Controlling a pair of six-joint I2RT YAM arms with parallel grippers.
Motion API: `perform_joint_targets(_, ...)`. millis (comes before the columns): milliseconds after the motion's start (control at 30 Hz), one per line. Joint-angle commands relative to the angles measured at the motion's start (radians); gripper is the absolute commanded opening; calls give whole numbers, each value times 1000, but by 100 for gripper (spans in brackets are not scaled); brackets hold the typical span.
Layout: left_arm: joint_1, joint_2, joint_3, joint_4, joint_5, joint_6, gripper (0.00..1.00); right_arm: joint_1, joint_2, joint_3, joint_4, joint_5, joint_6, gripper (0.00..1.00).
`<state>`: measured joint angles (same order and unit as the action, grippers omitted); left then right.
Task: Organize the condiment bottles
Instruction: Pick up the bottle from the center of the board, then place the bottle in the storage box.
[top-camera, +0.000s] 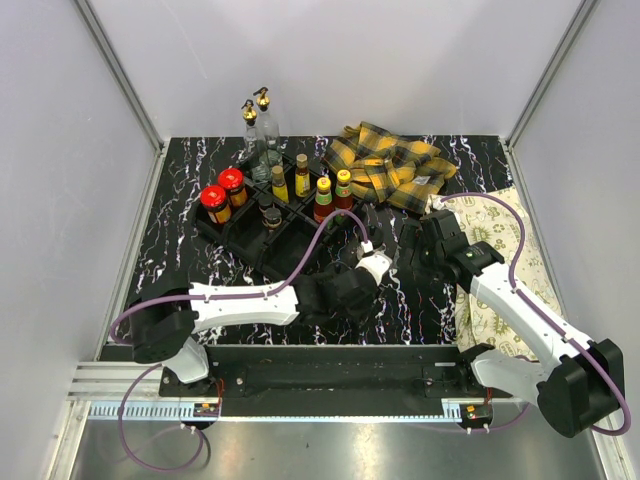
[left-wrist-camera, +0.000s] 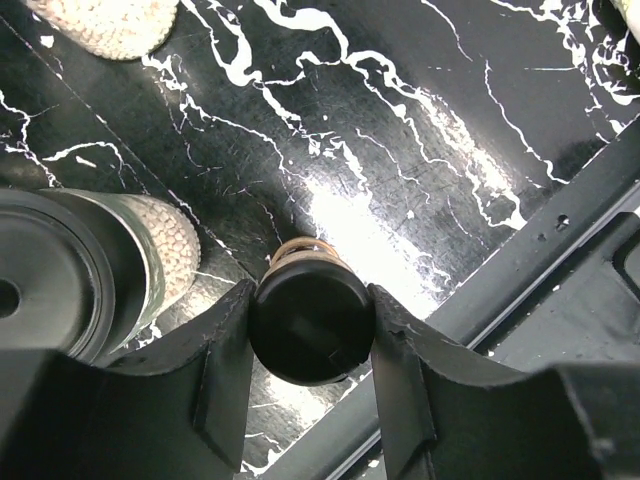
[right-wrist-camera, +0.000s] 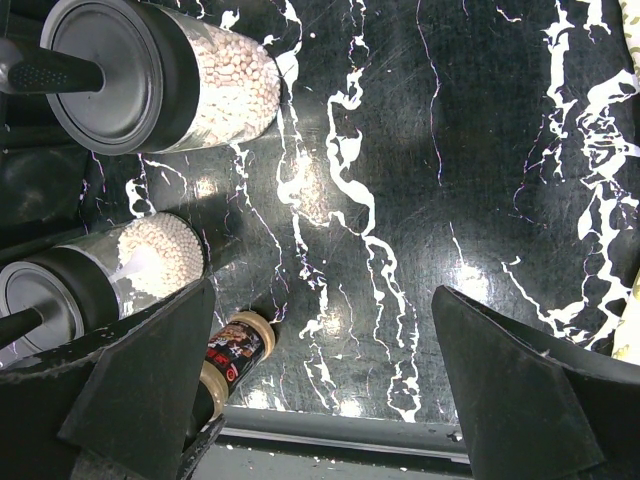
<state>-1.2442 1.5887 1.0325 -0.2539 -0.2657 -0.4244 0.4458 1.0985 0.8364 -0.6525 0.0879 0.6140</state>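
Observation:
I will bring my left gripper up, outward and to the left in the top view, then down into the black-capped bottles' tray section (top-camera: 249, 232), because it has room.
My left gripper (left-wrist-camera: 312, 330) is shut on the black cap of a small shaker bottle (left-wrist-camera: 312, 320) that stands on the marble table near its front edge. The same bottle, beige with a black-and-red label, shows in the right wrist view (right-wrist-camera: 232, 355). Two black-capped shakers of white pellets (right-wrist-camera: 150, 70) (right-wrist-camera: 100, 270) stand beside it. My right gripper (right-wrist-camera: 320, 390) is open and empty above bare table, right of these shakers. In the top view the left gripper (top-camera: 358, 290) and the right gripper (top-camera: 422, 262) are close together. Red-lidded jars (top-camera: 215, 200), yellow-capped sauce bottles (top-camera: 323, 198) and clear gold-spouted bottles (top-camera: 262, 115) stand at the back.
A black divided tray (top-camera: 240, 232) at the back left holds most bottles. A yellow plaid cloth (top-camera: 390, 165) lies at the back right and a pale patterned cloth (top-camera: 505, 265) at the right under my right arm. A black rail (left-wrist-camera: 560, 225) runs along the table's front edge.

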Motion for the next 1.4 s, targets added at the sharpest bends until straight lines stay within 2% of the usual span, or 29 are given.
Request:
perform_joint_targets(0, -3, -3, 44, 10, -43, -4, 15, -7, -9, 3, 7, 21, -10, 100)
perform_joint_targets(100, -3, -28, 47, -11, -58, 1, 1, -6, -11, 4, 7, 18, -8, 100)
perform_joint_targets(467, -3, -237, 72, -142, -107, 52, 0, -6, -8, 6, 7, 24, -5, 100)
perform_joint_targets(733, 34, -364, 93, -263, -213, 38, 0, -7, -8, 6, 7, 26, -2, 100)
perform_joint_targets(1000, 195, -522, 75, -327, -251, 24, 0, -7, -2, 7, 7, 26, 0, 100)
perform_joint_targets(1200, 409, -570, 57, -343, -326, -39, 2, -7, 11, 12, 8, 24, -5, 100)
perform_joint_targets(1233, 473, -570, 60, -343, -332, -42, 3, -7, 12, 13, 7, 21, -8, 100)
perform_joint_targets(1367, 603, -529, 87, -317, -348, -56, 3, -6, 15, 20, 8, 22, -14, 100)
